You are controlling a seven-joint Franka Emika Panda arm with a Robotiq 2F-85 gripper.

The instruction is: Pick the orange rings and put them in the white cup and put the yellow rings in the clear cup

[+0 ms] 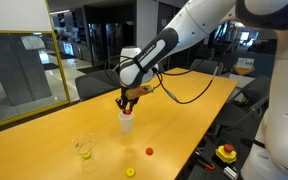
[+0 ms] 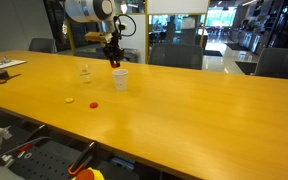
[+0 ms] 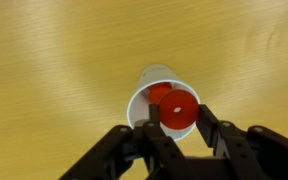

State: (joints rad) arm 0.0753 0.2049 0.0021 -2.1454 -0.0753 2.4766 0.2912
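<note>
My gripper should go down and a little to the left in the wrist view next, until it is centred over the white cup's opening (image 1: pixel 126 115) (image 3: pixel 163 109), because the orange ring overlaps the white cup's rim.
My gripper (image 3: pixel 178 118) is shut on an orange ring (image 3: pixel 178 110) and holds it right over the mouth of the white cup (image 3: pixel 141 100). Another orange ring (image 3: pixel 159 94) lies inside that cup. In both exterior views the gripper (image 1: pixel 130 98) (image 2: pixel 113 55) hangs just above the white cup (image 1: pixel 127 122) (image 2: pixel 119 80). The clear cup (image 1: pixel 82 147) (image 2: pixel 85 70) stands apart with something yellow in it. One orange ring (image 1: pixel 149 152) (image 2: pixel 93 104) and one yellow ring (image 1: pixel 130 172) (image 2: pixel 70 100) lie on the table.
The long wooden table (image 1: pixel 174 110) (image 2: pixel 204 110) carries the cups. A yellow box with a red button (image 1: pixel 226 153) sits off the table's edge. Chairs and a glass wall stand beyond the table. Papers (image 2: pixel 2 68) lie at one table end.
</note>
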